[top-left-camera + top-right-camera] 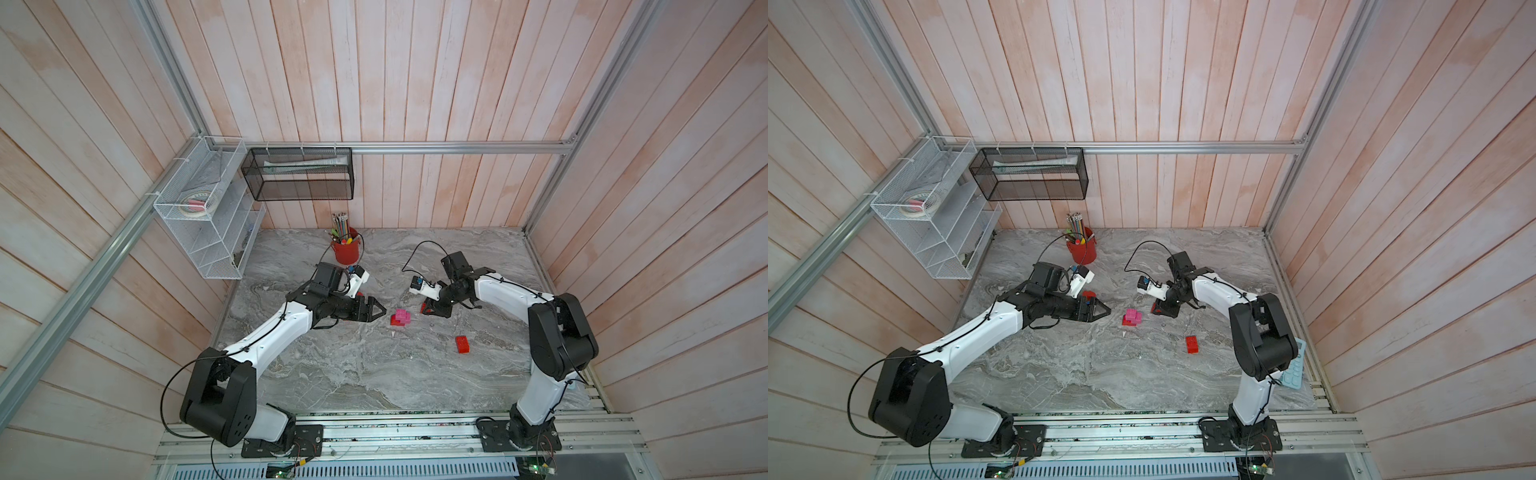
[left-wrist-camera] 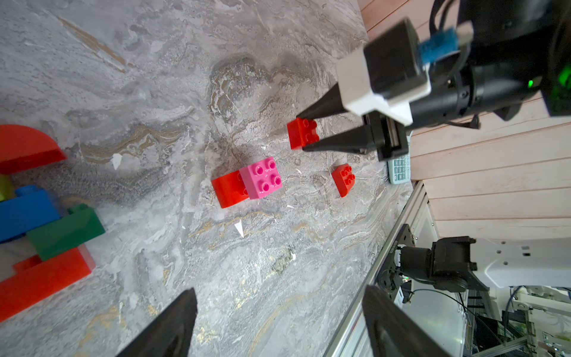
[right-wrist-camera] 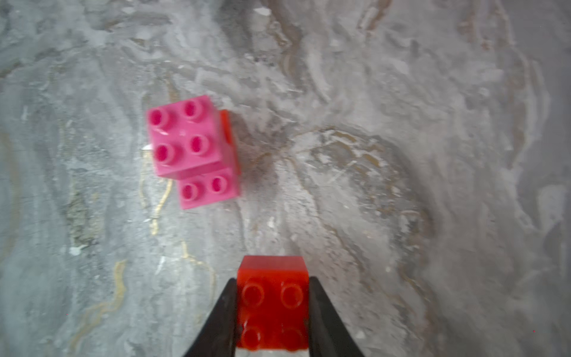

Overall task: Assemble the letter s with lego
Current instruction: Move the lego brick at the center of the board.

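Observation:
Next, my right gripper moves back past the pink bricks and down and releases the red brick. The marble on the near side of the stack is bare.
My right gripper (image 3: 272, 279) is shut on a small red lego brick (image 3: 273, 303), studs up, just above the marble table (image 1: 374, 374); both top views show it to the right of the stack. Two stepped pink bricks on a red one (image 3: 188, 139) stand mid-table (image 1: 401, 318). A loose red brick (image 1: 462, 344) lies further right. My left gripper (image 2: 279, 296) hangs open and empty left of the stack (image 1: 384, 309). In the left wrist view, joined blue (image 2: 27, 213), dark green (image 2: 66, 231) and red (image 2: 43, 281) bricks lie beside that arm.
A red pencil cup (image 1: 346, 249) stands at the back behind the left arm. A white wire shelf (image 1: 203, 216) and a black mesh basket (image 1: 299, 174) hang on the walls. A pale blue calculator (image 1: 1293, 365) lies at the table's right edge.

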Controlling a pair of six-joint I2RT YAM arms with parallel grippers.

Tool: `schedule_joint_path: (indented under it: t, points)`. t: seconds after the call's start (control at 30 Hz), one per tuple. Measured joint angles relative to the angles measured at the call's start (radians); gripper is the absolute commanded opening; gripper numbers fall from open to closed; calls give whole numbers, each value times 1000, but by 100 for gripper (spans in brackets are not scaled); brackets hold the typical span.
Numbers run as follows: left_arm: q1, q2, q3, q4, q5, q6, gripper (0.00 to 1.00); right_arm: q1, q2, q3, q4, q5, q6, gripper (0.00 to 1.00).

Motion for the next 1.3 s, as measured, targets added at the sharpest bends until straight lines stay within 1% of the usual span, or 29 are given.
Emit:
schedule_joint_path:
  t: [0.1, 0.3, 0.5, 0.63, 0.73, 0.87, 0.97, 1.03, 1.17, 1.3]
  points:
    - [6, -23, -14, -20, 2, 8, 87, 52, -46, -78, 6, -6, 4, 24]
    - [15, -60, -30, -47, 3, 19, 87, 142, -94, -179, 50, -8, 27, 26]
    - [22, -112, -73, -65, 3, 24, 88, 222, -94, -199, 112, -2, 56, 26]
    - [24, -136, -102, -78, 3, 24, 88, 252, -76, -199, 141, 15, 67, 27]
    - [25, -151, -111, -89, 3, 24, 88, 267, -51, -191, 151, 31, 80, 29]
    - [26, -165, -117, -92, 3, 24, 88, 280, -23, -174, 156, 46, 83, 36]
    - [26, -167, -119, -92, 3, 24, 88, 280, -23, -171, 154, 56, 82, 49]
    - [26, -167, -119, -93, 3, 24, 88, 279, -23, -170, 149, 63, 79, 55]
    - [26, -167, -119, -94, 3, 24, 88, 261, -39, -169, 135, 67, 86, 59]
    - [26, -172, -121, -93, 4, 18, 88, 214, -117, -175, 113, 63, 100, 59]
